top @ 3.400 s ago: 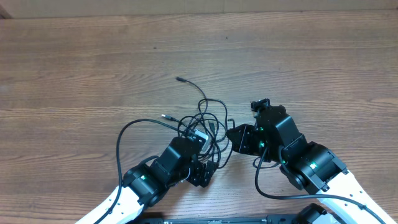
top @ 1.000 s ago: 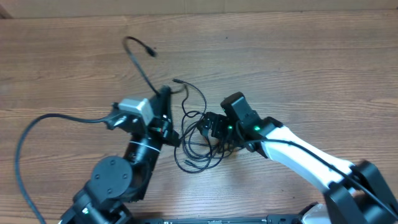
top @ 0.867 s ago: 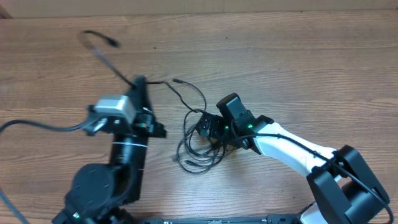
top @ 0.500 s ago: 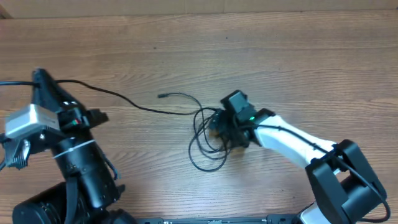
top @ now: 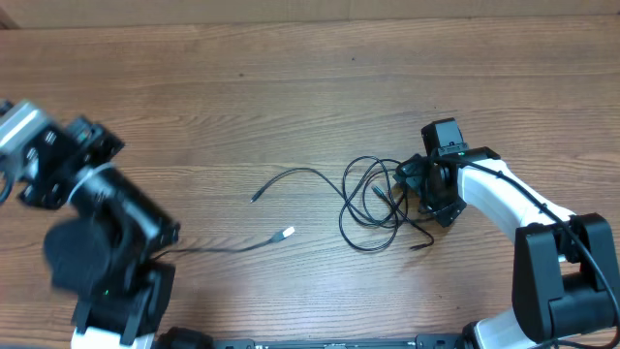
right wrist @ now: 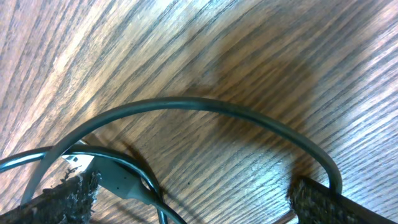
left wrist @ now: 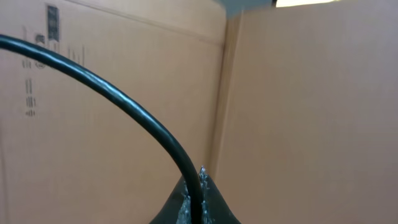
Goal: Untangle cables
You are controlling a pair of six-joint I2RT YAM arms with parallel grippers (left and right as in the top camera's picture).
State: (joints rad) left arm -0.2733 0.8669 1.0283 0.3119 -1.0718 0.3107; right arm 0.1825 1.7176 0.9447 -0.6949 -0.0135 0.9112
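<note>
I need to tilt my left gripper downward next, lower it onto open tabletop by the white plug tip and let go of the cable, because that spot below is clear of the tangle.
The cables (top: 373,204) lie as a loose black tangle right of centre on the wooden table. One strand (top: 291,176) trails left from it to a small plug tip. A separate cable with a white plug tip (top: 288,233) runs left under my raised left arm (top: 107,228). My left gripper (left wrist: 200,186) is shut on a black cable (left wrist: 124,102), pinched between its jaws and seen against cardboard. My right gripper (top: 424,191) is open at the tangle's right edge, low over the table. A cable loop (right wrist: 205,106) and a plug (right wrist: 118,179) lie between its fingers (right wrist: 323,199).
A cardboard wall (left wrist: 298,93) fills the left wrist view. The wooden table (top: 310,87) stretches behind and around the cables. The right arm (top: 513,208) reaches in from the lower right; the left arm fills the lower left corner.
My left arm has swung far left and up, drawing one cable out of the tangle. The right gripper has shifted right, and the tangle has moved right with it.
</note>
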